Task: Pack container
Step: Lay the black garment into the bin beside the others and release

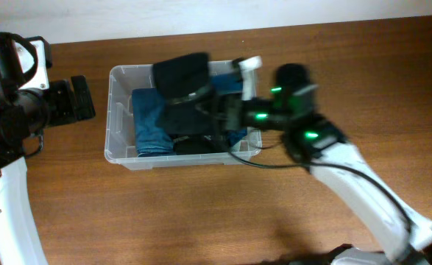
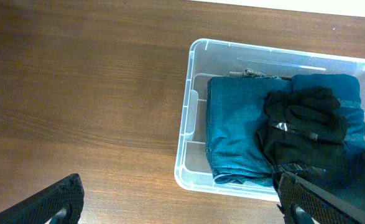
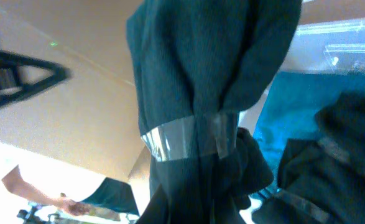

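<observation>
The black bundle point(image 1: 193, 132) leaves the blue cloth's bare side point(image 1: 149, 126) uncovered, so my right gripper will next lower to the left in the overhead view and release onto it.
The clear container point(image 1: 116, 110) stands on the wooden table, left of centre. A folded blue cloth point(image 1: 148, 121) and a black taped bundle point(image 1: 193, 132) lie in it. My right gripper point(image 1: 219, 109) is shut on another dark cloth bundle point(image 1: 182, 77) banded with clear tape and holds it over the container's far side. That bundle point(image 3: 207, 81) fills the middle of the right wrist view. My left gripper point(image 1: 76, 99) is open and empty left of the container. In its wrist view its fingers point(image 2: 182, 208) frame bare table beside the container point(image 2: 185, 124), the blue cloth point(image 2: 238, 130) and the black bundle point(image 2: 306, 124).
The right arm point(image 1: 363, 191) reaches in from the lower right across the table's front right. The left arm's white body point(image 1: 9, 199) stands at the left edge. The table's back edge point(image 1: 274, 26) runs just behind the container.
</observation>
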### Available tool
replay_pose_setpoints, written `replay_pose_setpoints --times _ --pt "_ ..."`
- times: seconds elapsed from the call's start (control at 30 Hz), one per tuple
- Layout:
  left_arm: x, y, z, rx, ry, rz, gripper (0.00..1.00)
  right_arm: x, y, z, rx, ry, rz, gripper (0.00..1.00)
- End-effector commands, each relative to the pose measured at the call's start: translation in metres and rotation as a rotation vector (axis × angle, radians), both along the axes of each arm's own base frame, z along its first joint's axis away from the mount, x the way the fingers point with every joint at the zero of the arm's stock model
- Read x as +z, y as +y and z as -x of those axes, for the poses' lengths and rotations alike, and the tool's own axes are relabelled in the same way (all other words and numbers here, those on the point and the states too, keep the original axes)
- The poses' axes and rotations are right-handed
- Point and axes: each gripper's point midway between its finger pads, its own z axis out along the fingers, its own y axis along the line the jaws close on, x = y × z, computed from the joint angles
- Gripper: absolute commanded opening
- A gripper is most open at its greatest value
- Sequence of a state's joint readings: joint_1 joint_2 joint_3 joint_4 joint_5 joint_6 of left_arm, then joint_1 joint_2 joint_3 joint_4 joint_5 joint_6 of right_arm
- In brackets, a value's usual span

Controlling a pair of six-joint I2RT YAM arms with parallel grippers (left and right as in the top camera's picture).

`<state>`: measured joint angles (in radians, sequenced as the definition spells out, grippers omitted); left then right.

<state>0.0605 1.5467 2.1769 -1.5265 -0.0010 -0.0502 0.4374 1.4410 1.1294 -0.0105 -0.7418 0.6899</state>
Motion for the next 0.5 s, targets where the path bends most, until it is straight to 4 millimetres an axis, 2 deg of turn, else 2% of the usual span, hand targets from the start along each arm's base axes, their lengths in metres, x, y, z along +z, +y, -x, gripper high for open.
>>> replay_pose_setpoints --times 0.0,0.13,0.2,0.23,0.3,0.33,0.4,0.47 --pt "-0.001 0.001 0.000 0.012 0.003 0.001 0.99 -0.032 0.034 -0.022 -0.098 0.085 0.002 0.04" --pt "-0.001 0.001 0.000 0.012 0.003 0.001 0.99 -0.067 0.081 -0.026 -0.048 0.138 -0.032 0.04" --pt "-0.001 0.001 0.000 0.013 0.003 0.002 0.99 -0.093 0.093 -0.029 -0.040 0.188 -0.004 0.04" --pt "-0.001 0.001 0.000 0.012 0.003 0.001 0.99 -0.107 0.097 -0.031 -0.042 0.208 0.014 0.07" --pt "-0.001 0.001 0.000 0.012 0.003 0.001 0.99 -0.126 0.098 -0.034 -0.047 0.238 0.038 0.40" --pt "-0.001 0.001 0.000 0.012 0.003 0.001 0.99 -0.134 0.097 -0.035 -0.048 0.246 0.049 0.43" --pt "-0.001 0.001 0.000 0.012 0.003 0.001 0.99 -0.140 0.091 -0.038 -0.054 0.269 0.061 0.44" --pt "-0.001 0.001 0.000 0.012 0.003 0.002 1.00 -0.131 0.082 -0.040 -0.037 0.270 0.044 0.46"
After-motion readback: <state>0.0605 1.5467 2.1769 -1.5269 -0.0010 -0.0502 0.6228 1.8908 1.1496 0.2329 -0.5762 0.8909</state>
